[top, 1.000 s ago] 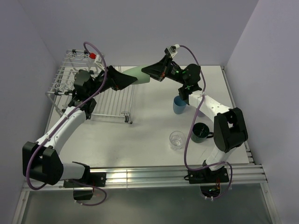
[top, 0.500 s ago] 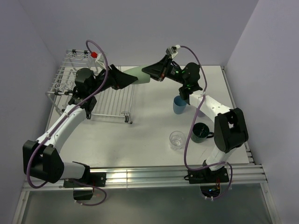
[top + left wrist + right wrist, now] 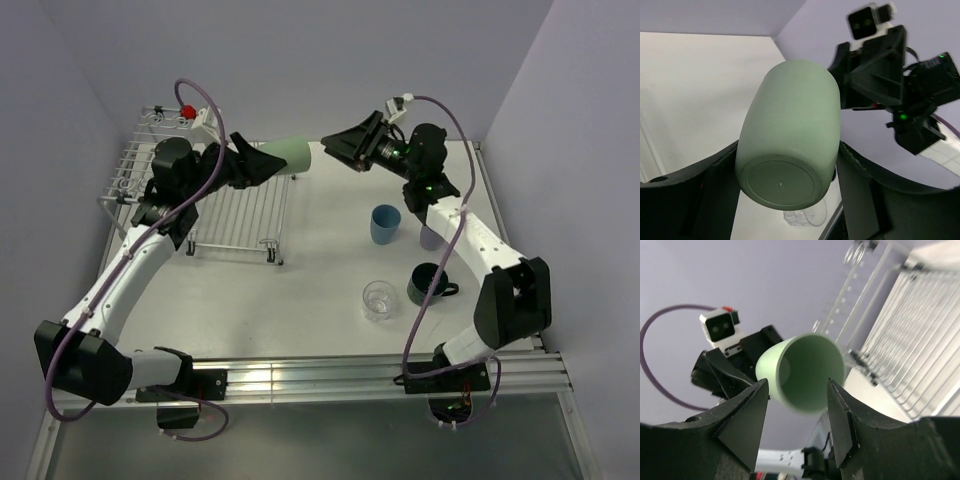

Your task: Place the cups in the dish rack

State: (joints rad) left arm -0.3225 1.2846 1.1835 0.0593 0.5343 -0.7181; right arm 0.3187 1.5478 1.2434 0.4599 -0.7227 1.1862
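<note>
The left gripper next needs to swing to the left in the top view, turn the cup so its opening faces down, lower it onto the dish rack's flat wires and let go of it, since the wires are empty.
A pale green cup (image 3: 288, 156) lies on its side in the air over the right edge of the white wire dish rack (image 3: 215, 205). My left gripper (image 3: 262, 164) is shut on its base end (image 3: 790, 135). My right gripper (image 3: 343, 148) hangs open just right of the cup's mouth (image 3: 807, 371), apart from it, its fingers (image 3: 747, 412) spread narrower than the rim. On the table stand a light blue cup (image 3: 384, 224), a lavender cup (image 3: 431, 238) half hidden by the right arm, a dark green mug (image 3: 428, 284) and a clear glass (image 3: 378, 300).
The rack's raised basket (image 3: 150, 150) stands at the back left by the wall. Purple cables loop above both wrists. An aluminium rail (image 3: 300, 375) runs along the near table edge.
My right gripper has opened, let go of the green cup and drawn back to the right. The left gripper has closed on the cup and carried it slightly left.
</note>
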